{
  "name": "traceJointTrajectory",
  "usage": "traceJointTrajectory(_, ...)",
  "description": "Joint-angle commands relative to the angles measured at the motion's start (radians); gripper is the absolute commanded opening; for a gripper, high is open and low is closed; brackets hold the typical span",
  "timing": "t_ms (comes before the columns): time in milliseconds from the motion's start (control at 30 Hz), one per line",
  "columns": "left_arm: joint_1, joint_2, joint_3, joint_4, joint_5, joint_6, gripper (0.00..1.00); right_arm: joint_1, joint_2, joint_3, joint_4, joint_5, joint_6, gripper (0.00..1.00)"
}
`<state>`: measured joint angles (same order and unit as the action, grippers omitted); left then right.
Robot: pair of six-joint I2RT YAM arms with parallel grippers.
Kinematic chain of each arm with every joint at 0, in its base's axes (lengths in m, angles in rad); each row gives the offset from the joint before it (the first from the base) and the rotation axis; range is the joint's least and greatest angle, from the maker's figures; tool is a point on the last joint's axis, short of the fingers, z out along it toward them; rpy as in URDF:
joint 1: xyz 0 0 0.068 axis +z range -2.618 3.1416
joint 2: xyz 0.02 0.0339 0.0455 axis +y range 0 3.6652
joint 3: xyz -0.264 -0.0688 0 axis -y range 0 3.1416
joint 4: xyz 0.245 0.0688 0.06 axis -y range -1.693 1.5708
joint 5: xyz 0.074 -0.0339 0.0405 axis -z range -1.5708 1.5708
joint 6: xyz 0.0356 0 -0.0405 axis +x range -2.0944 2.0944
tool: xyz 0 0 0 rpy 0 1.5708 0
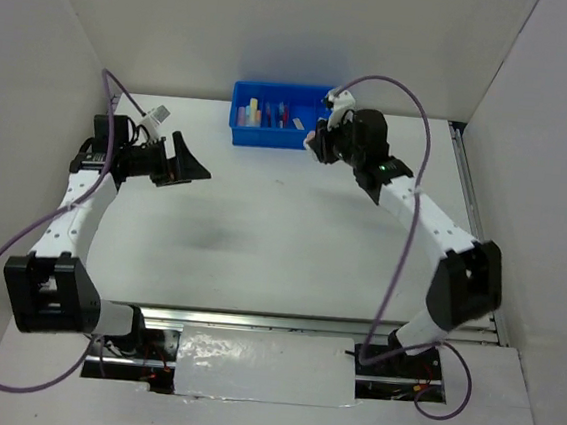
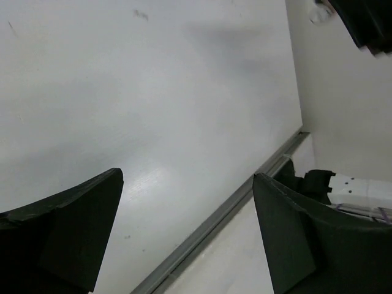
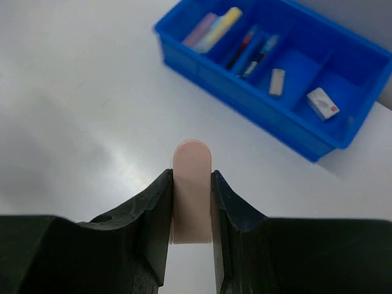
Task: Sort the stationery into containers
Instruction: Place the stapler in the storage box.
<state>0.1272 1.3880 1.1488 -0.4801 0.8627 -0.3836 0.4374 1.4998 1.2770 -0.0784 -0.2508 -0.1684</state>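
The beige stapler belongs in the storage box, so my right gripper should next reach outward over the blue tray's right-end section holding the white block [image 3: 323, 103], lower and release it.
The blue tray [image 1: 271, 138] with four compartments stands at the table's far edge; it also shows in the right wrist view [image 3: 288, 122]. It holds a pale yellow bar [image 3: 218, 27], red and blue pens [image 3: 251, 50], a small beige eraser [image 3: 277, 82] and a white eraser [image 3: 323, 103]. My right gripper [image 3: 192, 179] is shut on a beige stapler [image 3: 192, 190] with a rounded end, held above the table just short of the tray's near right corner. My left gripper [image 1: 190, 160] is open and empty at the left, well away from the tray.
White walls close in the table at the left, back and right. A metal rail [image 2: 214, 223] runs along the table's edge in the left wrist view. Cables loop over both arms.
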Motion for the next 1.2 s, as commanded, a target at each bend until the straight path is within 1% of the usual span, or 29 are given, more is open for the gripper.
traceJointTrajectory(0, -0.021, -0.104, 0.012, -0.044, -0.114, 0.135, 0.99, -0.032, 0.214, 0.215, 0.211, 0.281, 0.248, 0.0)
traceJointTrajectory(33, -0.024, -0.116, 0.012, -0.06, -0.116, 0.149, 0.99, -0.048, 0.294, 0.427, 0.143, 0.3, 0.28, 0.0)
traceJointTrajectory(67, -0.031, -0.138, 0.005, -0.069, -0.114, 0.146, 0.99, -0.084, 0.456, 0.549, -0.015, 0.317, 0.365, 0.0)
traceJointTrajectory(100, -0.029, -0.15, -0.001, -0.071, -0.114, 0.141, 0.99, -0.085, 0.458, 0.685, -0.082, 0.317, 0.413, 0.0)
traceJointTrajectory(133, -0.031, -0.162, -0.012, -0.069, -0.102, 0.132, 0.99, -0.118, 0.617, 0.925, -0.139, 0.299, 0.447, 0.0)
traceJointTrajectory(167, -0.034, -0.194, -0.038, -0.048, -0.097, 0.105, 0.99, -0.132, 0.692, 1.029, -0.202, 0.279, 0.472, 0.0)
traceJointTrajectory(200, -0.037, -0.211, -0.052, -0.035, -0.102, 0.092, 0.99, -0.138, 0.811, 1.118, -0.201, 0.271, 0.478, 0.0)
traceJointTrajectory(233, -0.043, -0.228, -0.064, -0.023, -0.108, 0.069, 0.99, -0.143, 0.85, 1.203, -0.183, 0.272, 0.452, 0.0)
traceJointTrajectory(267, -0.053, -0.263, -0.076, -0.015, -0.114, 0.062, 0.99, -0.14, 0.875, 1.205, -0.117, 0.286, 0.436, 0.0)
traceJointTrajectory(367, -0.08, -0.3, -0.112, 0.003, -0.156, 0.037, 0.99, -0.126, 0.93, 1.156, -0.003, 0.343, 0.374, 0.0)
traceJointTrajectory(400, -0.083, -0.305, -0.115, -0.006, -0.157, 0.034, 0.99, -0.124, 0.968, 1.163, 0.006, 0.357, 0.369, 0.0)
traceJointTrajectory(567, -0.1, -0.33, -0.146, -0.011, -0.156, 0.011, 0.99, -0.123, 1.056, 1.174, 0.031, 0.366, 0.336, 0.0)
traceJointTrajectory(700, -0.101, -0.336, -0.159, 0.0, -0.148, -0.009, 0.99, -0.126, 1.082, 1.151, 0.034, 0.384, 0.325, 0.0)
traceJointTrajectory(900, -0.103, -0.337, -0.187, 0.015, -0.134, -0.034, 0.99, -0.144, 1.082, 1.125, 0.029, 0.401, 0.348, 0.0)
traceJointTrajectory(1167, -0.103, -0.34, -0.205, 0.043, -0.131, -0.049, 0.99, -0.154, 1.071, 1.098, 0.034, 0.452, 0.313, 0.0)
